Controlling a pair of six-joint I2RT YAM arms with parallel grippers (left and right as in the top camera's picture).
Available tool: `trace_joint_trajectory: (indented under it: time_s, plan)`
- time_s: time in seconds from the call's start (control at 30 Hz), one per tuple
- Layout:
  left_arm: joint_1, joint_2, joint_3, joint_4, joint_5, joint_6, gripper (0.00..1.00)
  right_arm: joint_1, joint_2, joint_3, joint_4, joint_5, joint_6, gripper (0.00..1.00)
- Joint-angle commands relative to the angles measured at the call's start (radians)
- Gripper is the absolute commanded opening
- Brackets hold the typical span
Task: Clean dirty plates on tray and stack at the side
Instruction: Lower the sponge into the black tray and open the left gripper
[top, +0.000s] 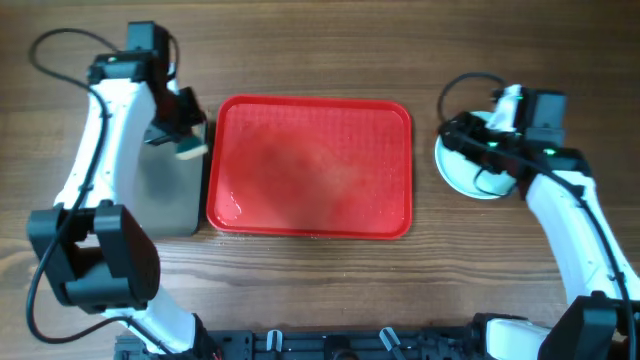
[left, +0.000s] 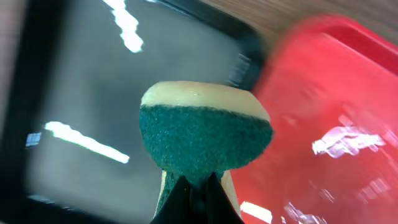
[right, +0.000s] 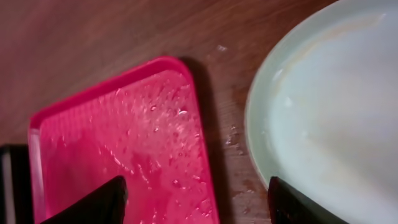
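Observation:
The left gripper should go down onto the black tray's middle (left: 102, 118) to let go of the sponge (left: 205, 134), since the middle of the tray is below the gripper and to its left in the overhead view.
The red tray (top: 310, 168) lies in the middle of the table, wet and with no plates on it. It also shows in the left wrist view (left: 336, 112) and the right wrist view (right: 124, 149). A stack of plates (top: 462, 170) sits on the wood right of the tray, pale plate on top (right: 336, 112). My right gripper (top: 470, 140) is open and empty above the stack's left edge (right: 198, 199). My left gripper (top: 185, 135) is shut on a green and yellow sponge (left: 205, 134) above the black tray (left: 81, 106), by the red tray's far left corner.
The black tray (top: 165, 195) lies left of the red tray, partly under my left arm. Bare wooden table (top: 330, 45) surrounds both trays. Water drops lie on the wood between red tray and plates (right: 233, 137).

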Motion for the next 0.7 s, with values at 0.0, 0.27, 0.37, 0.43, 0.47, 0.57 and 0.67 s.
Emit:
trace_joint_trajectory:
  time_s: [0.0, 0.27, 0.37, 0.43, 0.47, 0.57, 0.67]
  plan:
    - [0.070, -0.006, -0.063, 0.062, -0.129, -0.082, 0.04, 0.122, -0.005, 0.016, 0.001, 0.148, 0.008, 0.75]
    - [0.124, -0.006, -0.281, 0.298, -0.129, -0.092, 0.04, 0.272, -0.005, 0.016, 0.000, 0.257, 0.007, 0.81]
    - [0.124, -0.006, -0.339, 0.345, -0.129, -0.092, 0.04, 0.273, -0.005, 0.016, -0.001, 0.257, 0.007, 0.81]
    - [0.124, -0.006, -0.357, 0.351, -0.129, -0.092, 0.09, 0.273, -0.005, 0.016, -0.001, 0.257, 0.004, 0.82]
    - [0.124, -0.006, -0.357, 0.349, -0.128, -0.093, 0.24, 0.273, -0.005, 0.016, 0.000, 0.258, 0.003, 0.82]
    - [0.124, -0.008, -0.355, 0.350, -0.129, -0.124, 0.58, 0.273, -0.005, 0.016, 0.006, 0.262, 0.003, 0.82]
    - [0.124, -0.010, -0.323, 0.330, -0.128, -0.149, 0.61, 0.273, -0.005, 0.016, 0.013, 0.265, 0.003, 0.86]
